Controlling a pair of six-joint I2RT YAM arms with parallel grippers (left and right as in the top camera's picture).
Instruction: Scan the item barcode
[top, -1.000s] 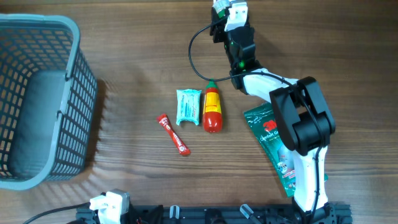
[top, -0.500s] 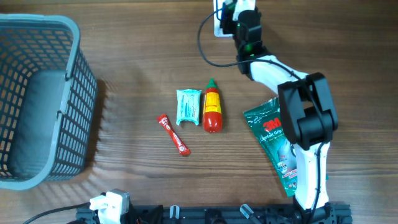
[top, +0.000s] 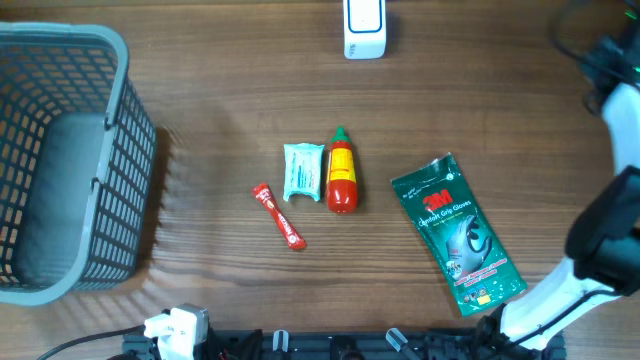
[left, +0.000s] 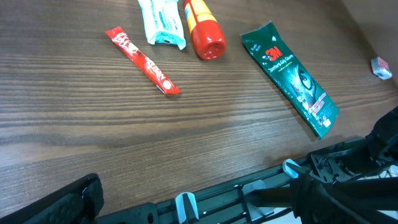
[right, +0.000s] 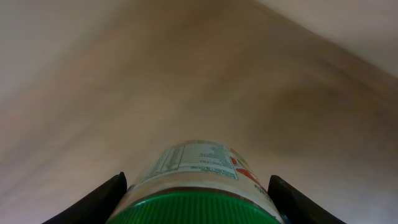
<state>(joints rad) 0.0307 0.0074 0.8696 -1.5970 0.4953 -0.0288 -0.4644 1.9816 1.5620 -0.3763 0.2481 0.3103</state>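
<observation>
I should next move my right gripper down, back and to the right in the overhead view and let go of the jar opposite the basket, because other items are in the middle of the table.
A jar with a green lid and a printed label (right: 196, 180) fills the bottom of the right wrist view. My right gripper (right: 196, 202) is shut on it, one black finger (right: 93, 202) on each side. Behind it everything is a brown blur. In the overhead view the right arm (top: 610, 240) shows, at the far right edge, and the jar is hidden there. The white scanner (top: 363, 28) lies at the table's far edge, centre. My left gripper (left: 199, 205) stands wide open over the near table edge, holding nothing.
A grey basket (top: 60, 160) stands at the left. Mid-table lie a teal packet (top: 303, 172), a red squeeze bottle (top: 342, 172), a red stick sachet (top: 278, 216) and a green glove pack (top: 457, 232). A black rail (left: 236, 193) runs along the near edge.
The right arm has swung from over the scanner at the far centre out to the right edge, uncovering the scanner. The items on the table have not moved.
</observation>
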